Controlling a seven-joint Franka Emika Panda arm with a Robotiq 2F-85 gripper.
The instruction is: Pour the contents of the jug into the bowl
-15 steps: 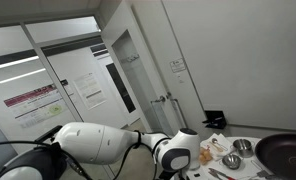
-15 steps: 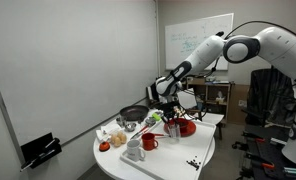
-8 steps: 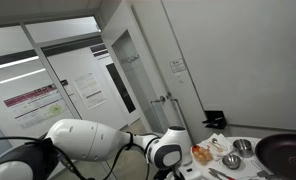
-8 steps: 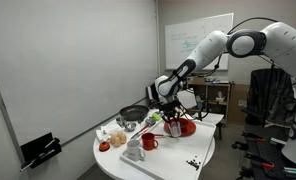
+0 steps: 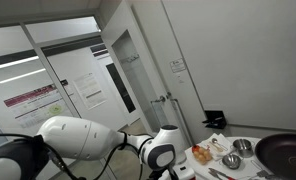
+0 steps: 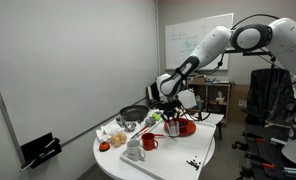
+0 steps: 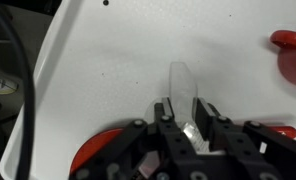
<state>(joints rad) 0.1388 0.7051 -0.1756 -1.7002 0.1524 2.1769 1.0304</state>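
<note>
I will move my gripper away from the red bowl next. Then I will set the clear plastic jug down on bare white surface (image 6: 189,147) (image 7: 160,62) beside the bowl before I open my gripper.
My gripper (image 7: 183,103) enters the wrist view from the bottom. It is shut on a clear plastic jug (image 7: 180,80), whose rounded rim sticks out past the fingertips. The red bowl (image 7: 93,155) lies right under the gripper, showing to either side of the fingers. In an exterior view the gripper (image 6: 172,117) hangs low over the red bowl (image 6: 185,127) on the round white table (image 6: 173,160). The jug looks empty.
A red object (image 7: 291,45) sits at the right edge of the wrist view. In an exterior view a red mug (image 6: 148,142), a white mug (image 6: 135,152) and a dark pan (image 6: 134,113) stand nearby. The pan (image 5: 283,152) and metal bowls (image 5: 232,160) also show.
The arm's upper links have shifted a little. The gripper stays over the red bowl with the jug held.
</note>
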